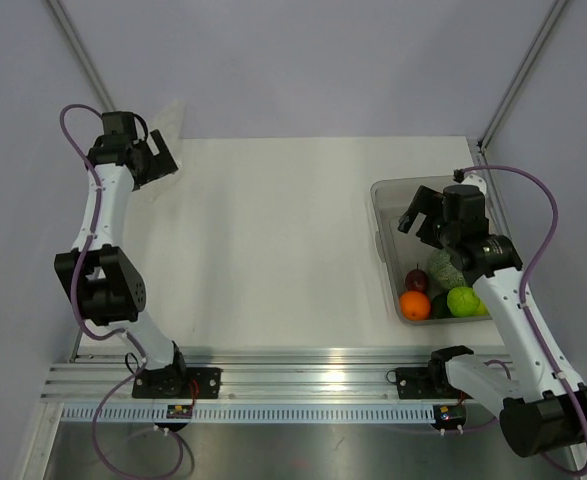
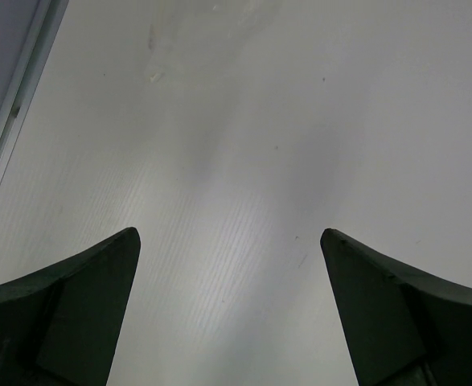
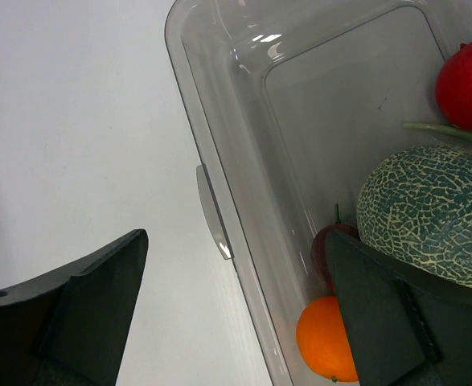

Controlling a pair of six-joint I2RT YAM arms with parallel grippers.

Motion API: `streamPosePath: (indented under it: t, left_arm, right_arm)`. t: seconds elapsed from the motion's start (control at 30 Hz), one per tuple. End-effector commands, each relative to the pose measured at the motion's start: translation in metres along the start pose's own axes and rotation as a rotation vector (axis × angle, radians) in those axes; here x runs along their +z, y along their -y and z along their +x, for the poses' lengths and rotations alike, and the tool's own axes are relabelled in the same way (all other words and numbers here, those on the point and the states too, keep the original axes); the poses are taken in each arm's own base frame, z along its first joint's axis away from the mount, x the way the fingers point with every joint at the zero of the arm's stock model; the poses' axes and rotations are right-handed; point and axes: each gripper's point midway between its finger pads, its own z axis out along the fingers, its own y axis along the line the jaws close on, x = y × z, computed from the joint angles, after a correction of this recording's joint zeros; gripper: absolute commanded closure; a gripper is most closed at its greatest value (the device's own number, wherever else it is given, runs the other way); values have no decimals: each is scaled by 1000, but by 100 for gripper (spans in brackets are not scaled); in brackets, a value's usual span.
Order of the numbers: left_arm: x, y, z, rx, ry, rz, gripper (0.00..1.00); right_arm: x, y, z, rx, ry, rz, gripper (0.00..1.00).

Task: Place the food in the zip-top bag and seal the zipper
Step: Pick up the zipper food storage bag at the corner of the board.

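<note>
The left gripper reaches outward and down onto the near edge of the pale bag next, because only bare tabletop lies between its open fingers.
The food lies in a grey translucent tub at the right: an orange, a dark red plum, a netted melon and a green round. My right gripper is open and empty above the tub. In the right wrist view it straddles the tub's wall, with the melon, orange and a red ball inside. My left gripper is open at the far left over bare table. The bag does not show clearly; a faint pale patch lies beyond the left gripper.
The tub has a small handle tab on its left wall. Grey walls and slanted frame posts close in the back corners. An aluminium rail with both arm bases runs along the near edge.
</note>
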Motion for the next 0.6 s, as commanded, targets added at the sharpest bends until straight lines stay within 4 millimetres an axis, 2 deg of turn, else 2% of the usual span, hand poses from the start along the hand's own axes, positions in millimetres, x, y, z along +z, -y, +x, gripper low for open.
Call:
streamPosePath:
  t: [0.0,0.03,0.07,0.1,0.13,0.17,0.2,0.27,0.3,0.33,0.37,0.47,0.57]
  left_arm:
    - [-1,23,-49,42,124,88,1]
    - [-2,25,-64,43,156,94,1]
    - [3,26,-68,47,163,95,1]
    - [18,26,-70,59,154,90,1]
    - [16,30,-84,64,187,98,1]
    - [21,29,-88,69,189,93,1]
    - [37,27,-86,79,169,78,1]
    - [43,29,-98,90,192,68,1]
    - [48,28,-100,97,194,64,1]
    - [63,27,-95,100,170,53,1]
    - [63,29,-101,100,184,57,1]
    - [79,30,-100,100,178,62,4]
    - [91,34,-102,93,192,81,14]
  right_arm:
    - [1,-12,-8,11,21,-50,1]
    - [2,-13,-8,6,15,-52,1]
    - [3,-13,-9,2,15,-50,1]
    - [4,-14,-9,-1,12,-54,1]
    - [5,-14,-9,-6,10,-54,1]
    - [5,-15,-9,-8,6,-55,1]
    - [6,-15,-9,-8,6,-55,1]
    - [8,-17,-7,-10,-6,-61,0]
    - [9,-17,-6,-9,-12,-63,1]
    - [12,-18,-3,-10,-22,-65,1]
    - [13,-18,-2,-9,-25,-67,1]
    - [20,-19,2,-3,-43,-71,1]
    - [29,-21,8,-4,-71,-72,0]
